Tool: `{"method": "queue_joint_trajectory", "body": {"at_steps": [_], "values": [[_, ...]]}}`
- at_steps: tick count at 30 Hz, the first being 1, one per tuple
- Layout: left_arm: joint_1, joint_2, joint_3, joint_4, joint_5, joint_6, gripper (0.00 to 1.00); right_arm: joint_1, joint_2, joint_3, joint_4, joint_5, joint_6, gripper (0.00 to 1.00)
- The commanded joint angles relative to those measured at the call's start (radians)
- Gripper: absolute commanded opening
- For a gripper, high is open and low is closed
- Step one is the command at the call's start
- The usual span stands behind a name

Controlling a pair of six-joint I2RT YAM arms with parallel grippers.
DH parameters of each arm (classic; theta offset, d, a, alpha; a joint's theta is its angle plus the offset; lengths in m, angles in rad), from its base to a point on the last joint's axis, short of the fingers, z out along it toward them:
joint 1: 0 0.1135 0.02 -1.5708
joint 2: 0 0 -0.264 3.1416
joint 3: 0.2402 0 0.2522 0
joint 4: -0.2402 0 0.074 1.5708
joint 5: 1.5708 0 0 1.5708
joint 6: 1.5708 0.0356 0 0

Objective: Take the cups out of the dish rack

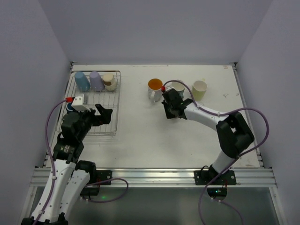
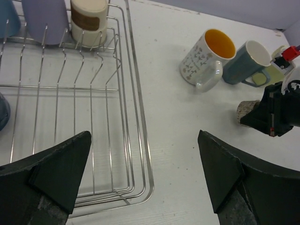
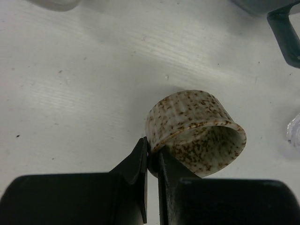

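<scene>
I will move my right gripper down a little toward the grey mug's handle next and let go of the cream cup's rim, because the speckled cream cup [image 3: 197, 131] is held tilted low over bare table.
The silver wire dish rack [image 1: 114, 101] stands at the left and also shows in the left wrist view [image 2: 136, 117]. At its far end stand a light blue cup [image 1: 82, 80], a lavender cup [image 1: 96, 80] and a beige cup [image 1: 109, 81]. A navy cup [image 2: 2, 110] shows at the rack's left edge. My left gripper [image 1: 104, 115] hovers open and empty over the rack's near right corner. My right gripper [image 3: 152, 154] is shut on the rim of a speckled cream cup [image 3: 197, 131], held tilted low over the table, below the orange-inside mug [image 1: 154, 89].
A grey mug [image 1: 178, 87] and a pale yellow-green cup [image 1: 199, 88] stand beside the orange-inside mug at the table's far middle. The grey mug's handle [image 3: 286, 33] is just beyond the speckled cup. Something clear [image 3: 294, 131] shows at the right wrist view's right edge.
</scene>
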Motion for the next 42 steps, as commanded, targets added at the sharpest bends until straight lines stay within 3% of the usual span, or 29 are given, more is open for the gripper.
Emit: {"method": "queue_joint_trajectory", "body": {"at_steps": [1, 7, 10, 13, 17, 21, 24, 28, 34, 42], "values": [[-0.011, 0.017, 0.031, -0.047, -0.129, 0.048, 1.00, -0.034, 0.068, 0.096, -0.038, 0.081, -0.104, 0.00], [-0.013, 0.069, 0.079, -0.080, -0.230, 0.048, 1.00, -0.067, 0.125, 0.122, -0.040, 0.081, -0.124, 0.00], [-0.013, 0.123, 0.090, -0.083, -0.301, 0.038, 1.00, -0.074, 0.137, 0.128, -0.039, 0.076, -0.129, 0.06], [-0.011, 0.176, 0.110, -0.091, -0.334, 0.011, 1.00, -0.076, 0.136, 0.130, -0.040, 0.064, -0.129, 0.23], [-0.005, 0.213, 0.122, -0.081, -0.440, -0.032, 1.00, -0.077, 0.111, 0.124, -0.039, 0.022, -0.124, 0.34], [0.012, 0.264, 0.142, -0.058, -0.524, -0.057, 1.00, -0.076, 0.045, 0.105, -0.035, -0.010, -0.114, 0.67], [0.042, 0.323, 0.176, -0.058, -0.604, -0.063, 1.00, -0.077, -0.043, 0.067, -0.010, -0.039, -0.098, 0.78], [0.168, 0.405, 0.179, -0.020, -0.539, -0.095, 1.00, -0.076, -0.172, 0.006, 0.038, -0.146, -0.082, 0.91], [0.323, 0.528, 0.159, 0.035, -0.433, -0.150, 1.00, -0.077, -0.285, -0.062, 0.087, -0.200, -0.074, 0.93], [0.351, 0.566, 0.217, 0.133, -0.419, -0.106, 1.00, -0.076, -0.286, -0.073, 0.104, -0.263, -0.060, 0.99]]}}
